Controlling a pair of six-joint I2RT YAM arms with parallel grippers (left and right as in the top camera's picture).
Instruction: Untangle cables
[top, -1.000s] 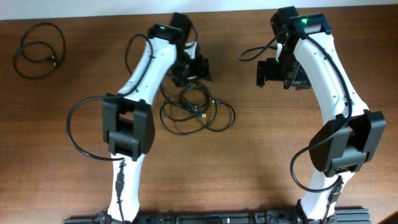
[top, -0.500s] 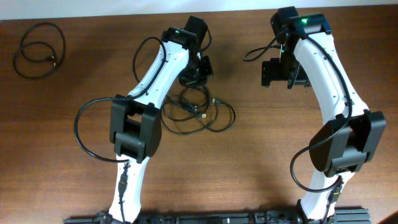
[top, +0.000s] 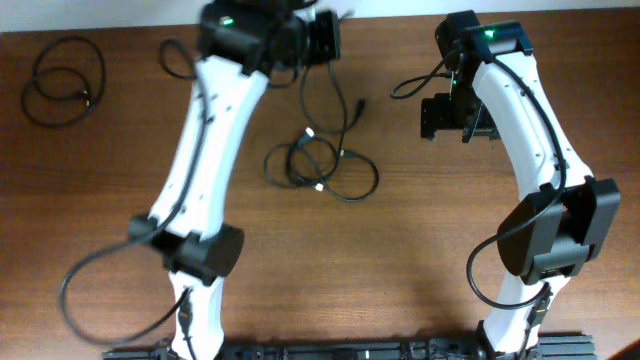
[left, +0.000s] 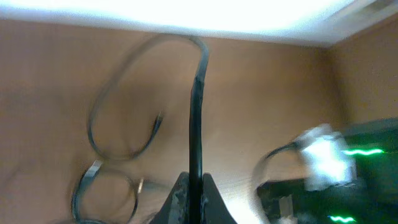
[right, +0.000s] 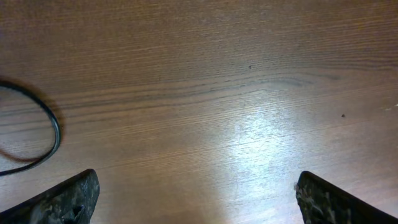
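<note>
The bare wood beside the coiled cable is empty, so I will next lift my left gripper, swing it left in the overhead view, then move it back and down onto that wood.
My left gripper (top: 320, 42) is raised near the table's far edge and shut on a thin black cable (left: 196, 112). In the left wrist view the cable runs straight up from between the closed fingertips (left: 194, 193) and bends over into a loop. In the overhead view this cable (top: 303, 100) hangs down to a loose tangle of cables (top: 325, 172) with light-tipped plugs on the table. Another cable (top: 65, 80) lies coiled alone at the far left. My right gripper (top: 452, 118) hovers to the right of the tangle, open, with bare wood between its fingers (right: 202, 199).
The brown wooden table (top: 420, 250) carries everything. A black cord curve (right: 46, 127) shows at the left edge of the right wrist view; whose cord it is I cannot tell. The right arm's own wire (top: 410, 85) loops out toward the middle.
The left gripper closed on a cable in the tangle and rose toward the far edge, drawing that strand up and stretching the tangle. The right gripper stayed open and nearly still.
</note>
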